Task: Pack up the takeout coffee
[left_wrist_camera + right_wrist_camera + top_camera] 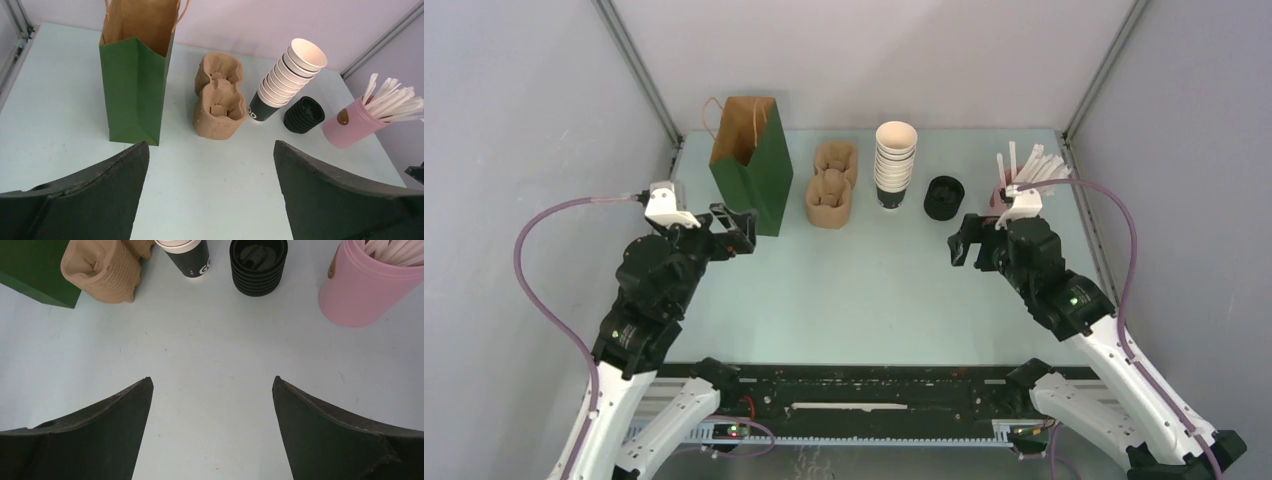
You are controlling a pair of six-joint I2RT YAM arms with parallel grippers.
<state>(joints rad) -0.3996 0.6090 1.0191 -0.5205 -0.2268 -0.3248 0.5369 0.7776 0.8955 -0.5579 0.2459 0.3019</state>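
Observation:
I will next reach outward with my left gripper, past the carriers and onto the top cup's exposed carrier-side rim (878,138) (291,50). The stack of cups stands to the gripper's right in the top view.
No lidded takeout coffee cup shows in any view. The green paper bag (749,165) stands open at the back left; it also shows in the left wrist view (132,85). My left gripper (734,228) is open and empty just in front of the bag, over bare table (210,145). My right gripper (964,243) is open and empty in front of the stack of black lids (944,197), over bare table (212,379). A tall stack of lidless white-rimmed cups (895,165) stands left of the lids.
A stack of brown pulp two-cup carriers (831,185) sits between the bag and the cup stack. A pink holder of white stirrers (350,122) stands at the back right, partly behind my right wrist. Grey walls close in the table on three sides.

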